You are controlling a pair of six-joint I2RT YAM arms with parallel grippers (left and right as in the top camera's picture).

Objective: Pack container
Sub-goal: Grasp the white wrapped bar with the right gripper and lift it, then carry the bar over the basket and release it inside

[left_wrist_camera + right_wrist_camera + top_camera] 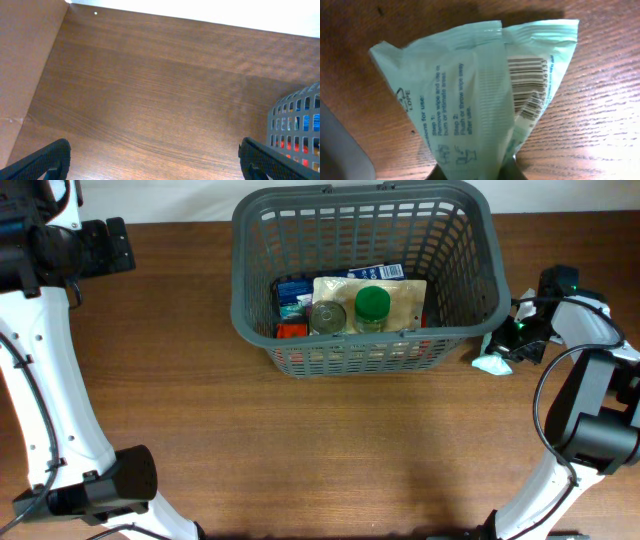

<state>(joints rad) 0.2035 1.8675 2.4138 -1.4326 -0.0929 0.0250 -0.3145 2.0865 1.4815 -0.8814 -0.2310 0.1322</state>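
Note:
The beige pouch lies to the left in the overhead view, behind the basket's rim. My right gripper next needs to go up over that rim of the basket, go down and let go of the wipes.
The dark grey basket stands at the back middle of the table; its corner shows in the left wrist view. Inside lie a beige pouch, a green-lidded jar, a tin can and a blue box. My right gripper is just right of the basket, shut on a pale green wipes packet that is pinched into a fold; the packet shows in the overhead view low over the table. My left gripper is open and empty over bare wood at the far left.
The wooden table spreads in front of the basket. The basket's grey rim is close at the lower left of the right wrist view. A white wall edge runs along the table's back.

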